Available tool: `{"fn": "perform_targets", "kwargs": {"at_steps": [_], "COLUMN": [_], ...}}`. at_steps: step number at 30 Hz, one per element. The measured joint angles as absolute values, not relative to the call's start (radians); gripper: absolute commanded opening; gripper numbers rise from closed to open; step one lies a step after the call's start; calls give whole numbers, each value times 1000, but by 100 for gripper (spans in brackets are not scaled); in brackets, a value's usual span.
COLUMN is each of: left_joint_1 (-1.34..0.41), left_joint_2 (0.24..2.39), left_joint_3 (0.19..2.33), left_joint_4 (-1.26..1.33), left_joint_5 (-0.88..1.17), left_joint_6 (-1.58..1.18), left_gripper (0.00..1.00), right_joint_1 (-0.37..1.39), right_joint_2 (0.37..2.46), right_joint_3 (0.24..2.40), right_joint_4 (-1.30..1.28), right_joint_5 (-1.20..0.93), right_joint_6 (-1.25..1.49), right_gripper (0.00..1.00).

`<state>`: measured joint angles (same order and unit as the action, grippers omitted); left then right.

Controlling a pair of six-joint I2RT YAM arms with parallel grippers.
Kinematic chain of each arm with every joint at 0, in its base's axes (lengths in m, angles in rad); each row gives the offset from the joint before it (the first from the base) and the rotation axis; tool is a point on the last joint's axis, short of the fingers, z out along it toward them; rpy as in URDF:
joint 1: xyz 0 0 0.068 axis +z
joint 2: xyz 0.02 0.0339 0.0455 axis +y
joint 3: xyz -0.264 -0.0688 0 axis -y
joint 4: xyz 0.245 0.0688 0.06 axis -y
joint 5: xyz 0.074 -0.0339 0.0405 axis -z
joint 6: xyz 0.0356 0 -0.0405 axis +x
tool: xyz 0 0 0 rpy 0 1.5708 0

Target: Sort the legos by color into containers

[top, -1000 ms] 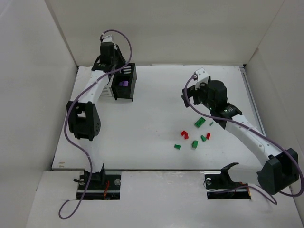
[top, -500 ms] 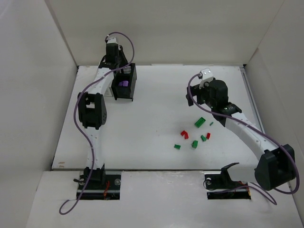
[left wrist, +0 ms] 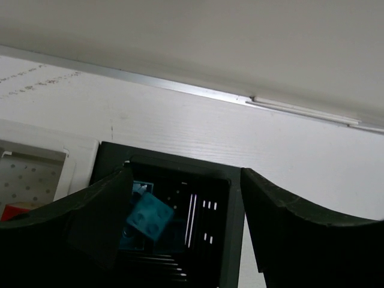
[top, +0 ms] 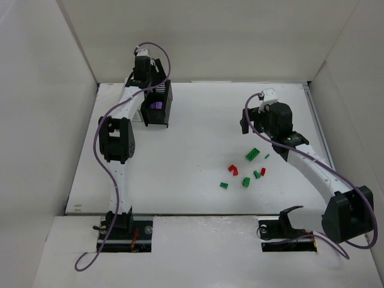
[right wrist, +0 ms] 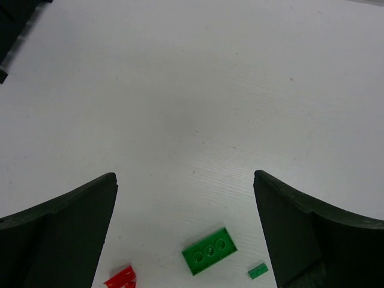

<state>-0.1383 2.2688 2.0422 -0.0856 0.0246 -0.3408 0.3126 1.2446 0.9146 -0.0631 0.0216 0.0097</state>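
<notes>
My right gripper moves back and down to the green lego next and turns its fingers to the lego's long sides, because the lego lies slanted.
My left gripper hangs open over the black container, its fingers well apart. A teal lego sits tilted beside the left finger, above another teal piece in that box. From above, the black container also holds a purple lego. The white container adjoins it, a red piece inside. My right gripper is open and empty above the table. Just near of it lie a green lego, a tiny green one and a red one.
Several green and red legos are scattered mid-table, among them a green brick, a red one and a green one. White walls enclose the table on three sides. The left arm's elbow rises near the left wall.
The left arm moved down and slightly right over the black container and its jaws opened, letting go of the teal lego. The right gripper drifted right and down, still open.
</notes>
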Motion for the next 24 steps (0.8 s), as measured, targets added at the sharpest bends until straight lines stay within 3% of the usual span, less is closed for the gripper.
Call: {"fn": "perform_targets", "kwargs": {"at_steps": [7, 12, 17, 24], "left_joint_1": [-153, -168, -268, -399], "left_joint_2": [2184, 2006, 1749, 1564], "left_joint_3": [1940, 1779, 1555, 1367], "left_joint_4": [-107, -111, -58, -19], "left_joint_5": [31, -20, -80, -96], "left_joint_6": [-335, -327, -329, -338], "left_gripper": [100, 100, 100, 100], "right_joint_1": [257, 231, 208, 206], "right_joint_2": [1244, 1321, 1456, 1566], "right_joint_3": [915, 942, 945, 936], "right_joint_4": [-129, -281, -366, -360], "right_joint_5": [53, 147, 157, 97], "right_joint_6": [104, 231, 349, 451], "right_gripper": [96, 76, 80, 83]}}
